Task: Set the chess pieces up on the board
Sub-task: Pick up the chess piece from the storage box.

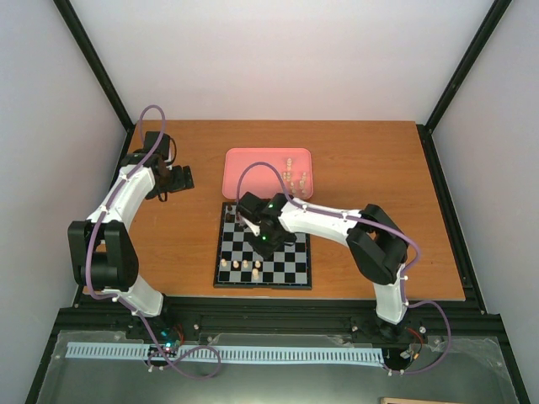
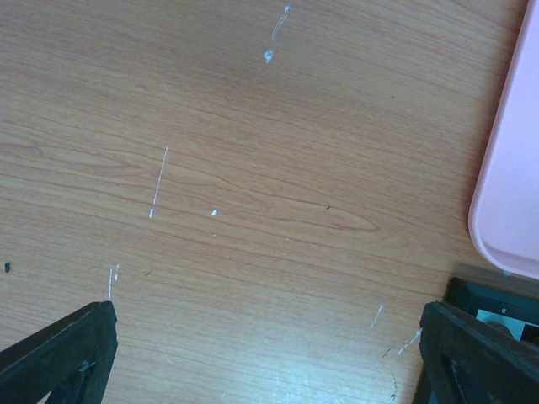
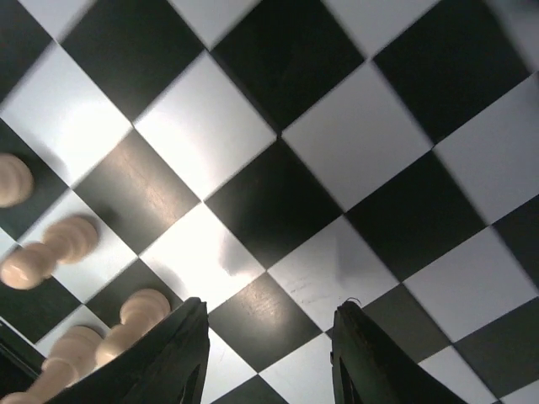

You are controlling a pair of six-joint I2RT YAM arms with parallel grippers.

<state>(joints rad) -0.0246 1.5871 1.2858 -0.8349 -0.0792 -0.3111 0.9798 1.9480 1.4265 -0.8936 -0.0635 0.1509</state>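
I need to move my right gripper outward from the board and lower it onto a cream chess piece in the pink tray, because its open fingers are empty.
The checkered board (image 1: 286, 268) lies at the table's front middle, with several cream chess pieces (image 1: 240, 266) in its front-left row. More chess pieces (image 1: 295, 178) lie in the pink tray (image 1: 253, 168) behind it. My right gripper (image 1: 263, 240) hovers low over the board's left half. In the right wrist view it (image 3: 269, 353) stands open over bare squares (image 3: 278, 202), holding nothing, with pieces (image 3: 50, 252) lying to its left. My left gripper (image 1: 184, 178) is wide open over bare wood left of the tray, its fingers (image 2: 67, 349) far apart.
In the left wrist view the tray's rounded edge (image 2: 514, 185) shows at the right and a dark board corner (image 2: 497, 307) below it. The wooden table (image 1: 370, 168) is ringed by black frame posts and pale walls.
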